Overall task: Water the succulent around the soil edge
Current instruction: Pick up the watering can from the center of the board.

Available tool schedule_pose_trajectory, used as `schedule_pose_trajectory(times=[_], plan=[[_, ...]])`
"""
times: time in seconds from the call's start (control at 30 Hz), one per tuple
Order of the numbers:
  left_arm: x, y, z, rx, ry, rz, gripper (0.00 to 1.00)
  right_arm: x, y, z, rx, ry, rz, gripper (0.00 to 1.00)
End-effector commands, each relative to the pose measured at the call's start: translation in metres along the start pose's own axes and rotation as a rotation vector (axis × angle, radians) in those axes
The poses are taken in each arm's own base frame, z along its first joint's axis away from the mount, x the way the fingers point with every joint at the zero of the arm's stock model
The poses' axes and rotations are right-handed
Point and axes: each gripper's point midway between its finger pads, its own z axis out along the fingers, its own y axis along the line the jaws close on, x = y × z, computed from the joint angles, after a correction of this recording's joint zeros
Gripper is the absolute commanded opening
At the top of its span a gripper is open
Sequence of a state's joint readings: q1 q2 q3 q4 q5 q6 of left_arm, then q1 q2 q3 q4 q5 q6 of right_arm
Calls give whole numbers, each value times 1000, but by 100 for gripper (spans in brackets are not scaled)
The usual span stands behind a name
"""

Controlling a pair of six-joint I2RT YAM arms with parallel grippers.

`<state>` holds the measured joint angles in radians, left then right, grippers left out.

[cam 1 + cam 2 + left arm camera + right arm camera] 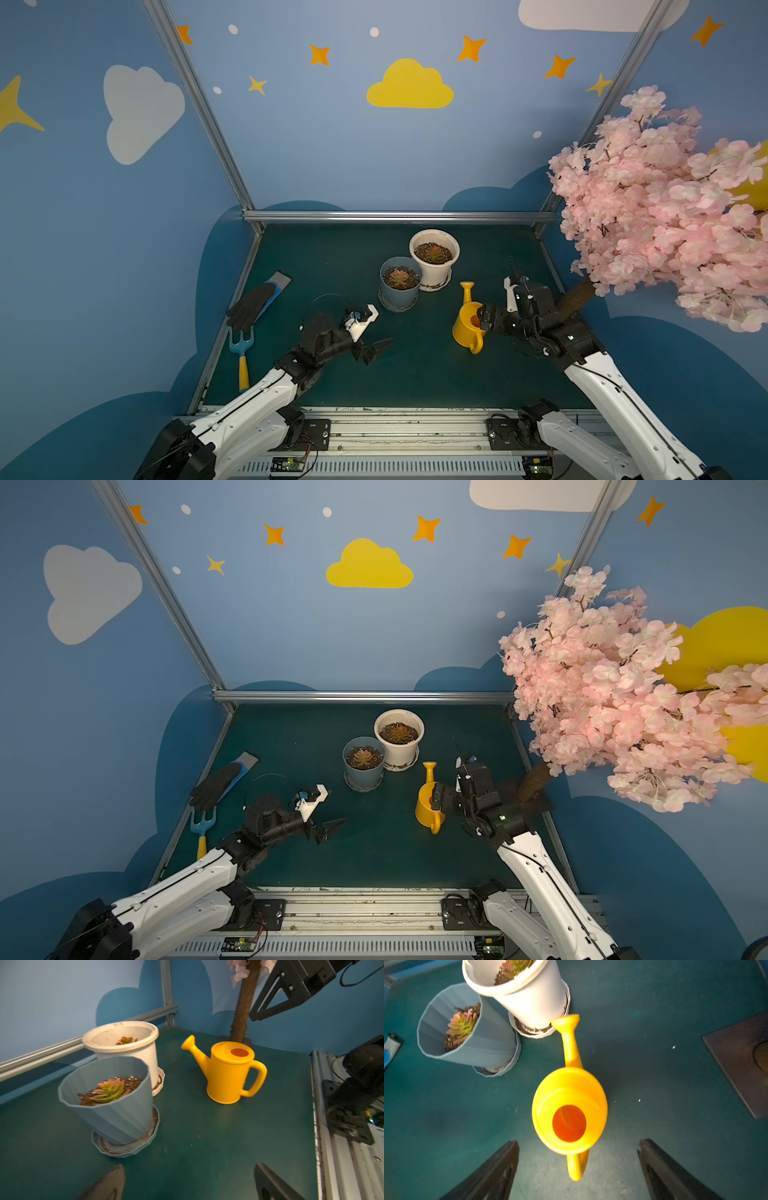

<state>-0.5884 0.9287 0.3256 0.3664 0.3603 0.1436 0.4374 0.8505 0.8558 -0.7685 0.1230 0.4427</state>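
Observation:
The yellow watering can is below my right gripper, with its rear handle point(477, 343) point(576, 1168) still well below the gap between the open fingers. Next I will lower my right gripper onto that handle, with a finger on each side of it.
Two potted succulents stand mid-table: one in a blue-grey ribbed pot point(400, 286) point(112, 1113), one in a white pot point(434, 255) point(126, 1051) just behind it, each ringed by dark soil. To their right a yellow watering can point(467, 326) point(569, 1093) stands upright, spout toward the white pot. My right gripper point(485, 319) point(578, 1142) is open above the can's rear; the handle point(577, 1165) is well below the gap between its fingers, touching neither. My left gripper point(374, 349) point(190, 1167) hangs open over bare mat in front of the blue-grey pot, holding nothing.
A black and blue glove point(253, 303) and a blue hand fork point(242, 353) lie at the left edge. A pink blossom tree point(665, 208) overhangs the right side, its trunk point(575, 297) on a dark base plate point(737, 1059). Aluminium rails point(399, 216) border the mat.

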Motion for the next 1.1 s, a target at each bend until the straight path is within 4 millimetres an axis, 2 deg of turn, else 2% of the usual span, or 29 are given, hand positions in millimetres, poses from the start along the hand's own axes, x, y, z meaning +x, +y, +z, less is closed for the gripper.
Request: schedule_pose_trajectory(times=[0.0, 0.13, 0.3, 0.37, 0.57, 0.8, 0.93, 1.07], plan=[[-8, -10, 4, 40, -6, 45, 100, 32, 0, -4, -13, 100, 28, 94], [-7, -9, 6, 28, -12, 61, 100, 49, -4, 12, 19, 129, 59, 92], [-5, -6, 7, 13, 0, 75, 100, 66, -14, 41, 64, 133, 89, 82], [-4, -5, 8, 12, 4, 79, 100, 67, -18, 47, 88, 125, 82, 79], [-1, -3, 12, 8, 19, 85, 100, 76, -12, 72, 24, 53, 34, 68], [1, -1, 12, 0, 24, 81, 100, 81, -12, 72, 17, -9, -35, 56], [0, -1, 12, -3, 21, 78, 100, 79, -15, 67, 34, -62, -37, 51], [0, 0, 11, -10, 21, 73, 100, 77, -13, 73, 37, -80, 11, 46]])
